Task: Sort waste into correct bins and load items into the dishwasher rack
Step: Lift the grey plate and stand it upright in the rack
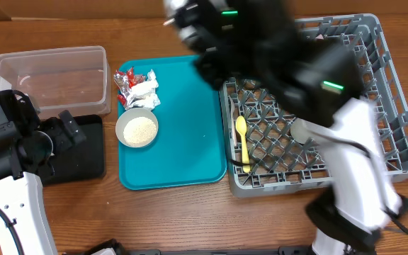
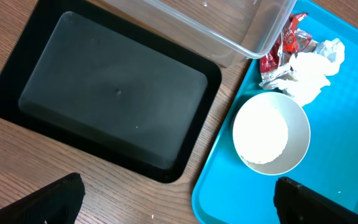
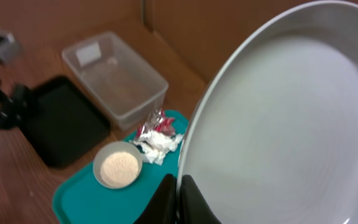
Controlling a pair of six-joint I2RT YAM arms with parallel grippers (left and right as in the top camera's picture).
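Note:
My right gripper next lowers toward the right in the overhead view to release the plate [image 3: 291, 124] among the rack's wires, since they lie below it on that side.
My right gripper [image 3: 180, 199] is shut on the rim of a pale grey plate [image 3: 291, 124], which fills the right wrist view. In the overhead view the right arm [image 1: 275, 49] is a dark blur over the grey dishwasher rack [image 1: 395, 106] and hides the plate. A yellow spoon [image 1: 241, 134] and a pale round item [image 1: 302, 131] lie in the rack. A small bowl of white grains [image 1: 137, 129] [image 2: 271, 132] and red-and-silver wrappers with a white napkin [image 1: 137, 88] [image 2: 303, 62] sit on the teal tray [image 1: 183, 127]. My left gripper [image 2: 179, 208] is open and empty by the black tray [image 2: 110, 93].
The clear tub [image 1: 52, 74] stands at the back left, behind the black tray [image 1: 83, 152], with my left arm [image 1: 13, 142] over the tray's left side. The teal tray lies between the bins and the rack. Bare wooden table shows along the front edge.

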